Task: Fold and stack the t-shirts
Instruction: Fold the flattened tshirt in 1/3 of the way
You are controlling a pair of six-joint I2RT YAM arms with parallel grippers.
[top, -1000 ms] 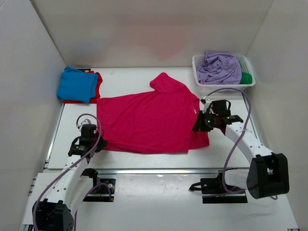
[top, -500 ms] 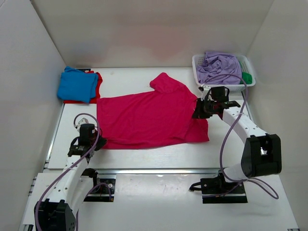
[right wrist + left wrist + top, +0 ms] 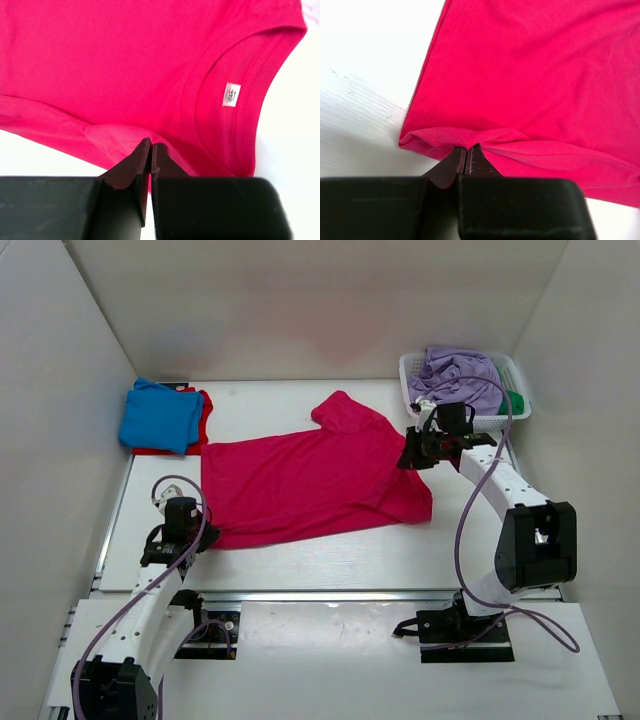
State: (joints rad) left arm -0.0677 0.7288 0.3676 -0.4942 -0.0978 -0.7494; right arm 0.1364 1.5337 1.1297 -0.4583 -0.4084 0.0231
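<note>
I should next move my left gripper slightly outward over the cloth (image 3: 219,523) beside the near hem corner and release the pinched fold, since the shirt already lies spread there.
A crimson-pink t-shirt (image 3: 310,480) lies spread across the middle of the table. My left gripper (image 3: 198,537) is shut on its near left hem corner; in the left wrist view that gripper (image 3: 466,150) pinches a fold of the pink cloth (image 3: 530,75). My right gripper (image 3: 412,455) is shut on the shirt's right edge beside the collar; in the right wrist view the gripper (image 3: 151,145) clamps the pink shirt (image 3: 125,65) near the neck label (image 3: 231,93). A folded bright blue t-shirt (image 3: 158,418) rests on a red t-shirt (image 3: 203,410) at the back left.
A white latticed basket (image 3: 412,370) at the back right holds a lavender t-shirt (image 3: 455,375) and a green t-shirt (image 3: 512,402), just behind my right gripper. White walls enclose the table on three sides.
My right gripper has moved toward the back of the table, dragging the shirt's right side with it; the near right edge has pulled away from me. The left gripper has hardly moved.
</note>
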